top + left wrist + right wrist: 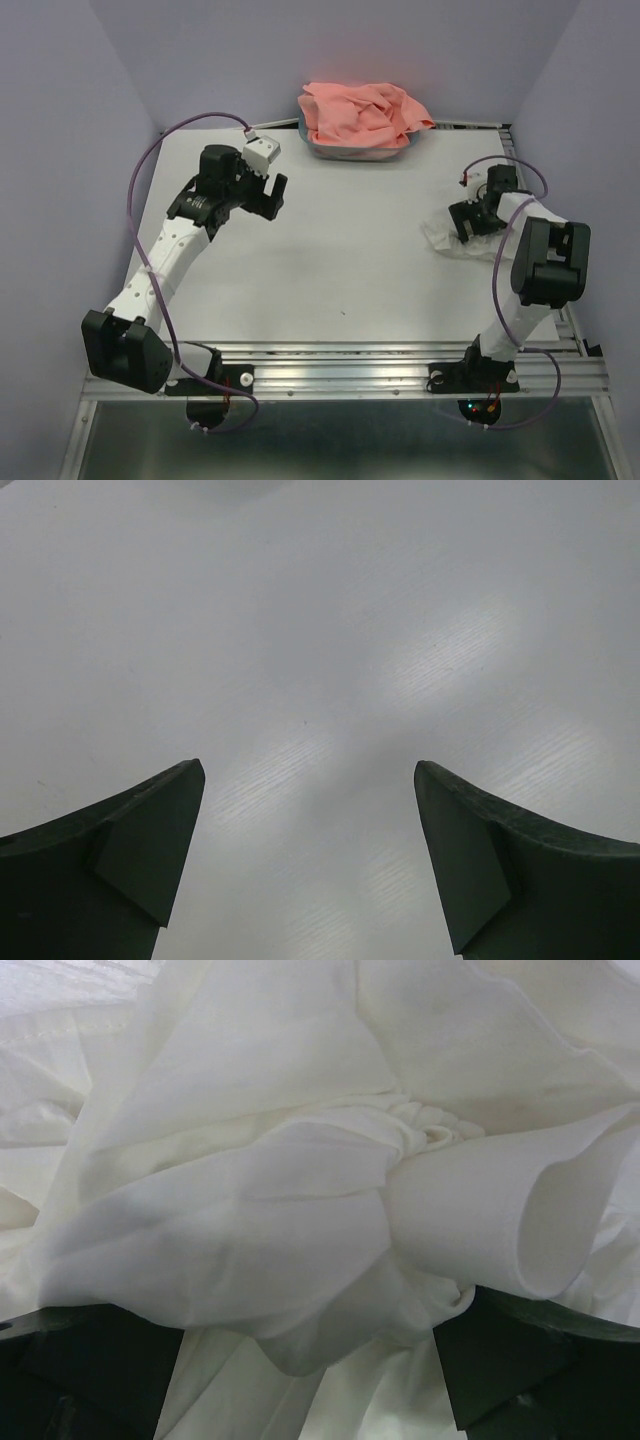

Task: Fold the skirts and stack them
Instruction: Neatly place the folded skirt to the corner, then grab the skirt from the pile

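My right gripper lifts off the white skirt (442,238) next and swings outward, down onto the salmon-pink skirt's middle (351,114), because that skirt lies heaped in the tub.
The white skirt (442,238) lies crumpled at the right side of the table. My right gripper (466,224) is down on it, open, with bunched white cloth (300,1230) filling the space between the two spread fingers (90,1370); the fingertips are hidden by cloth. The salmon-pink skirt (360,112) is piled in a heap at the back centre. My left gripper (268,196) hangs open and empty over bare table at the left; its wrist view shows only the tabletop (320,660) between its fingers (150,830).
The pink skirt sits in a teal plastic tub (345,153) against the back wall. Purple walls close in the table on the left, back and right. A metal rail (340,352) runs along the near edge by the arm bases.
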`<state>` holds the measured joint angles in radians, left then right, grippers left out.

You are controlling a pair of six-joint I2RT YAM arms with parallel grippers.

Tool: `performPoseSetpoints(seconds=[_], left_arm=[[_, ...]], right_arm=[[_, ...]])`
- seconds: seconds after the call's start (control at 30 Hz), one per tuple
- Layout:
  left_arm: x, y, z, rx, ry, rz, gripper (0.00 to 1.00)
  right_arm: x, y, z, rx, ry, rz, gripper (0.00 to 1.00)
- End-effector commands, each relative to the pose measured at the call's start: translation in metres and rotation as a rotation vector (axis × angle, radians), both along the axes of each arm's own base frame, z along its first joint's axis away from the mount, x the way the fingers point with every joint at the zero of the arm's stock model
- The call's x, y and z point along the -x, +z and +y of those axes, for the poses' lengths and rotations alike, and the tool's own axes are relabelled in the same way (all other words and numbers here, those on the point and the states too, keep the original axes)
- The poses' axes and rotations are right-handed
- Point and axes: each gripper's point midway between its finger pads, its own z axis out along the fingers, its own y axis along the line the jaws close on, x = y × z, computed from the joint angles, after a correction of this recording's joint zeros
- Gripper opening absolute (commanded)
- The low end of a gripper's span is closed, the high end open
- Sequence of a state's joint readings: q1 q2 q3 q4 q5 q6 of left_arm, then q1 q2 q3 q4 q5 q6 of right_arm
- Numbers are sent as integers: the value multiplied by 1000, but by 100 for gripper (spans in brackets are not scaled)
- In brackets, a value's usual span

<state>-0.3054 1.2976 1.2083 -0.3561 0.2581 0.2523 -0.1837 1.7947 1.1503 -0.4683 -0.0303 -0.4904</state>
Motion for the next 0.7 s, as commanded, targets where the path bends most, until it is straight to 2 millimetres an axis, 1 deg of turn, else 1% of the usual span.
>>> performPoseSetpoints(seconds=[0.0, 0.07, 0.1, 0.13, 0.17, 0.2, 0.23, 0.3, 0.33, 0.37, 0.4, 0.47, 0.53, 0.57, 0.6, 0.63, 0.67], left_arm=[[-10, 40, 1, 26, 11, -106, 99], [-14, 46, 4, 22, 28, -120, 98], [-16, 46, 5, 21, 37, -116, 99], [-18, 46, 6, 24, 45, -114, 98], [-21, 49, 5, 38, 57, -109, 98], [-23, 51, 6, 45, 64, -105, 98], [-26, 57, 6, 62, 83, -108, 99], [-32, 54, 7, 66, 106, -88, 99], [-35, 59, 10, 69, 127, -97, 99], [-36, 57, 9, 77, 135, -84, 99], [-37, 57, 10, 80, 140, -86, 99], [-38, 58, 10, 86, 137, -85, 99], [-38, 59, 7, 87, 112, -91, 99], [-41, 57, 6, 86, 106, -89, 99], [-43, 57, 5, 86, 104, -91, 99], [-46, 56, 3, 84, 99, -88, 99], [-48, 59, 2, 87, 92, -92, 99]], right_arm=[[-15, 31, 4, -58, 8, -21, 100], [-27, 62, 10, -101, -25, -81, 100], [-28, 84, 16, -135, -21, -105, 100], [-33, 104, 19, -152, -22, -140, 100], [-45, 137, 22, -176, -38, -215, 100], [-43, 159, 29, -210, -27, -250, 100], [-48, 184, 33, -231, -32, -304, 100], [-44, 204, 46, -295, -13, -327, 100], [-41, 217, 51, -320, -12, -351, 100], [-38, 223, 61, -369, 12, -358, 100], [-35, 225, 67, -398, 14, -357, 100], [-30, 228, 86, -453, 36, -345, 100], [-26, 220, 106, -513, 55, -324, 100], [-22, 220, 125, -548, 84, -319, 100], [-24, 219, 136, -556, 106, -337, 100], [-20, 205, 147, -562, 117, -307, 100], [-17, 202, 160, -574, 132, -297, 100]])
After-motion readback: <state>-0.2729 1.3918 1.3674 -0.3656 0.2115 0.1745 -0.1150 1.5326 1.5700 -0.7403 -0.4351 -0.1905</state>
